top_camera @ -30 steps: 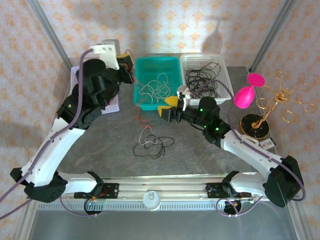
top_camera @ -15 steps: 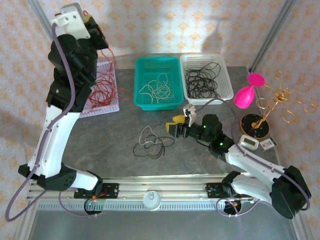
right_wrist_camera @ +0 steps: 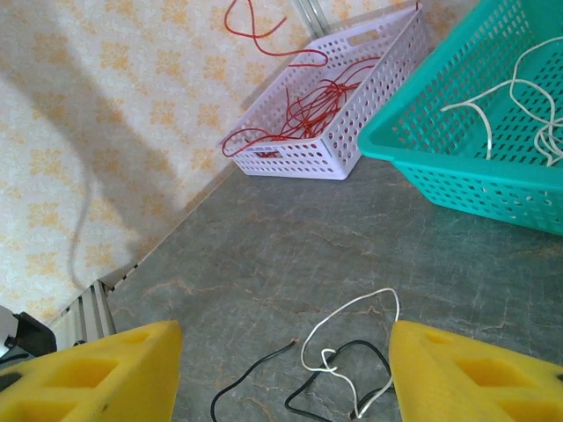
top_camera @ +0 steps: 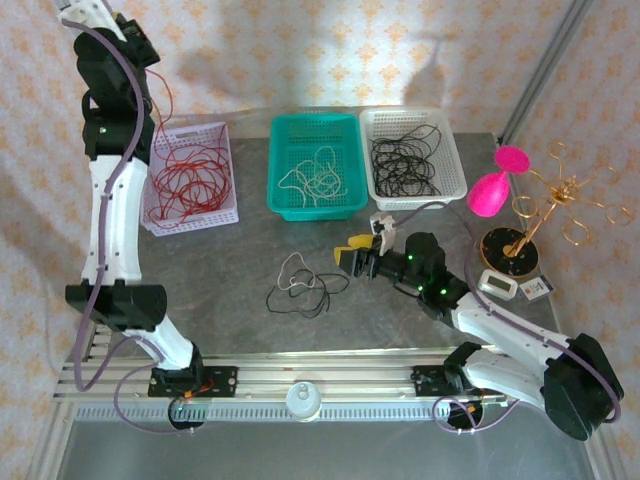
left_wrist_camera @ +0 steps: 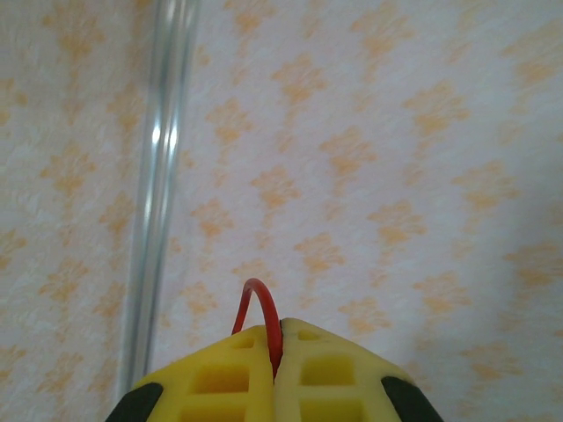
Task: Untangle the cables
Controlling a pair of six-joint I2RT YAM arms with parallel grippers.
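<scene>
The left gripper lowers next, tilting downward, over the pile inside the purple basket (top_camera: 228, 180) and releases the red cable there, since that basket holds more red cables.
A tangle of one white and one black cable (top_camera: 300, 285) lies on the grey table; in the right wrist view this tangle (right_wrist_camera: 352, 360) sits just ahead of my fingers. My right gripper (top_camera: 352, 255) (right_wrist_camera: 281, 343) is open, low over the table just right of the tangle, holding nothing. My left gripper (top_camera: 135, 45) (left_wrist_camera: 280, 332) is raised high at the back left, shut on a red cable (left_wrist_camera: 255, 294). That red cable (top_camera: 166, 105) hangs down toward the purple basket (top_camera: 228, 180), which holds more red cables (top_camera: 185, 185).
A teal basket (top_camera: 346, 125) holds white cables (top_camera: 315, 170). A white basket (top_camera: 453, 165) holds black cables (top_camera: 405, 160). A pink object (top_camera: 492, 190), a gold wire stand (top_camera: 545, 215) and small devices (top_camera: 500, 285) stand at the right. A rail (top_camera: 320, 375) runs along the front edge.
My left arm has swung up and to the back left, lifting the red cable over the purple basket. My right gripper moved from the teal basket toward the tangle, then held.
</scene>
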